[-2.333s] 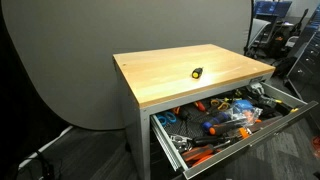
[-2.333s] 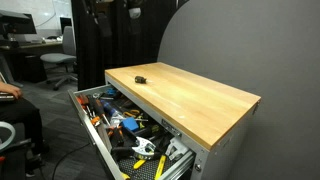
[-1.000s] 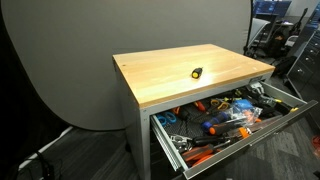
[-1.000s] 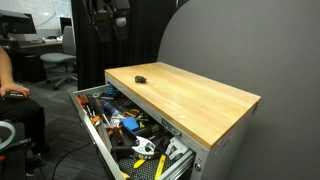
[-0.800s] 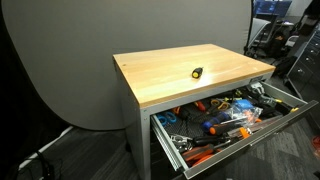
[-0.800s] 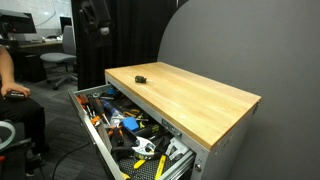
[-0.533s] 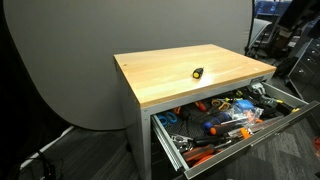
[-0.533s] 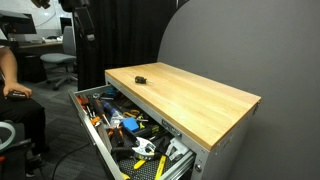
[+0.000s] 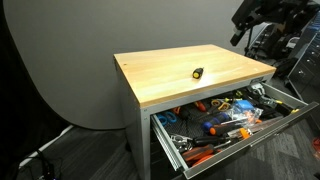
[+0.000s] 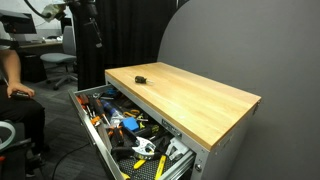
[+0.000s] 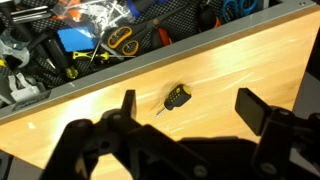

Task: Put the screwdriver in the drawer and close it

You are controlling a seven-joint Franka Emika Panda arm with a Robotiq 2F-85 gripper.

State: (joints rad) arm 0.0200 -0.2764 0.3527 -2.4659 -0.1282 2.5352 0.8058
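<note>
My gripper moves down toward the tabletop next and turns so its open fingers straddle the screwdriver's black handle (image 9: pixel 198 73) (image 11: pixel 178 96), which lies slanted between them.
The screwdriver (image 9: pixel 196 72), small and black with a yellow part, lies alone on the wooden tabletop (image 9: pixel 170 85); it also shows in the other exterior view (image 10: pixel 140 77). The wide grey drawer (image 9: pixel 250 141) under the top is pulled open and full of tools, seen in both exterior views (image 10: pixel 90 135). In the wrist view my gripper (image 11: pixel 190 108) is open and empty, high above the tabletop, with the screwdriver (image 11: pixel 177 97) between its fingers in the picture and the drawer's edge (image 11: pixel 200 42) beyond. In an exterior view the arm (image 9: pixel 255 18) hangs above the table's far corner.
The drawer holds several orange, blue and yellow hand tools (image 9: pixel 222 122). A grey curved backdrop (image 9: pixel 70 60) stands behind the table. A seated person (image 10: pixel 10 80) and office chairs are off to one side. Dark equipment racks (image 9: pixel 290 55) stand beside the open drawer.
The arm has swung: it entered at the top corner of an exterior view and moved sideways along the top of the other. The screwdriver and the drawer have not moved.
</note>
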